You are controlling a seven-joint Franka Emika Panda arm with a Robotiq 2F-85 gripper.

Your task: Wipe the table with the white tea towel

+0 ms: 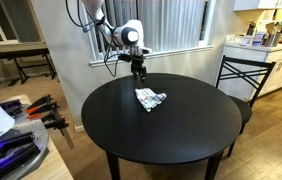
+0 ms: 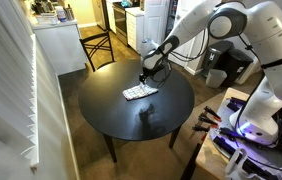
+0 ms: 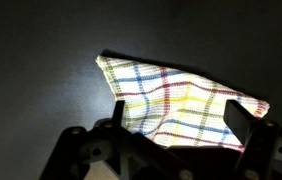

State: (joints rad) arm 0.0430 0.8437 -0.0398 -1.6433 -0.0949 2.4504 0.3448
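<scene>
The white tea towel is below my open fingers, so I will lower my gripper onto the towel's checked middle [image 1: 149,98] [image 3: 179,106] and close on a fold.
The white tea towel [image 1: 150,99], with coloured check stripes, lies crumpled on the round black table [image 1: 161,130], toward its far side. It also shows in an exterior view [image 2: 139,91] and lies in the middle of the wrist view [image 3: 186,105], with bare black table around it. My gripper [image 1: 138,72] hangs just above the towel's far edge, also seen in an exterior view [image 2: 147,76]. In the wrist view its two fingers [image 3: 181,125] stand apart on either side of the towel, open, with nothing held.
A black chair [image 1: 243,75] stands at the table's far side. A kitchen counter with items [image 1: 266,42] is behind it. A stand with tools [image 1: 26,115] sits near the table. My arm's white base [image 2: 266,80] is close by.
</scene>
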